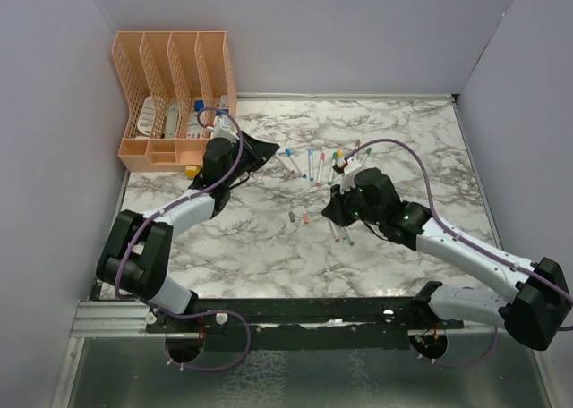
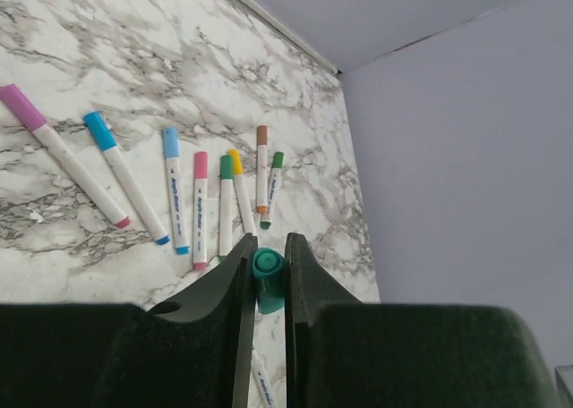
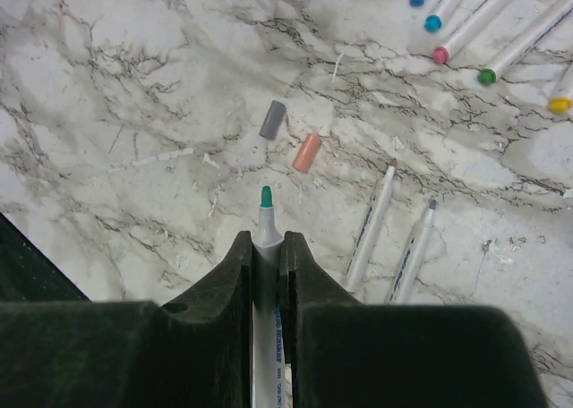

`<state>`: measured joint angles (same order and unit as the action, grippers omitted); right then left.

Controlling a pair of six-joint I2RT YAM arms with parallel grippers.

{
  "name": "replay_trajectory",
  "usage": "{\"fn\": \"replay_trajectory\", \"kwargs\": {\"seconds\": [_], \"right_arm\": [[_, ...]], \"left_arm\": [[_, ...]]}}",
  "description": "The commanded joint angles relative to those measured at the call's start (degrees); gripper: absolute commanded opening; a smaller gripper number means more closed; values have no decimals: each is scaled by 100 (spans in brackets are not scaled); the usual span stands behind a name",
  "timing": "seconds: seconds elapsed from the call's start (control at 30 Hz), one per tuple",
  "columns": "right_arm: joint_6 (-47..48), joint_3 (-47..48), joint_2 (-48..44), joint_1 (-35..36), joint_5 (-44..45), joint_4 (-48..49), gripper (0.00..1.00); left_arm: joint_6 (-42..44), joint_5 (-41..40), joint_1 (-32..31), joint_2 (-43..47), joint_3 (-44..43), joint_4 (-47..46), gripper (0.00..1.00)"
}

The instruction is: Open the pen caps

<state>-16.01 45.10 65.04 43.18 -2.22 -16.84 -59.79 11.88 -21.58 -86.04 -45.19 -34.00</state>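
My left gripper should move down and back next to put the teal pen cap beside the loose grey cap.
My left gripper (image 2: pixel 267 244) is shut on a teal pen cap (image 2: pixel 267 276), held above the table near the orange organiser, left of the row of pens. My right gripper (image 3: pixel 266 239) is shut on a pale grey pen (image 3: pixel 267 222) whose bare teal tip points past the fingertips. A grey cap (image 3: pixel 273 119) and an orange cap (image 3: pixel 307 152) lie loose ahead of it. Two uncapped pens (image 3: pixel 372 225) lie to its right. Several capped pens (image 2: pixel 200 207) lie in a row at mid-table (image 1: pixel 313 163). From above, the left gripper (image 1: pixel 269 152) and right gripper (image 1: pixel 333 209) stand apart.
An orange mesh organiser (image 1: pixel 170 77) stands at the back left with a yellow block (image 1: pixel 192 169) at its foot. Grey walls close the table on the left, back and right. Both arms' cables arc over the marble top (image 1: pixel 430 148).
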Motion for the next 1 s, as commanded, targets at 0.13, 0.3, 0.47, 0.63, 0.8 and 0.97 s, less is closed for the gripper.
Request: {"fn": "replay_trajectory", "kwargs": {"seconds": [0.13,0.3,0.47,0.63,0.8,0.97], "right_arm": [[-169,425,511,-335,1307,-530,1],[77,560,961,-1005,1009,-312,1],[260,698,1212,-1193,1251,-360,1],[350,591,1249,-1232,1417,-315,1],[344,387,1163,-1246,1435,-154,1],[305,374,1290,-1324,1342,-170,1]], "left_arm": [[753,-18,-71,-53,-195,1221,0],[1379,-459,-311,172,-159,2417,0],[1680,-1057,-797,216,-215,3164,0],[1430,-1517,-1243,26,-125,3377,0],[1274,-1662,-1511,-301,-88,3369,0],[1213,-1750,-1592,-488,21,3282,0]]}}
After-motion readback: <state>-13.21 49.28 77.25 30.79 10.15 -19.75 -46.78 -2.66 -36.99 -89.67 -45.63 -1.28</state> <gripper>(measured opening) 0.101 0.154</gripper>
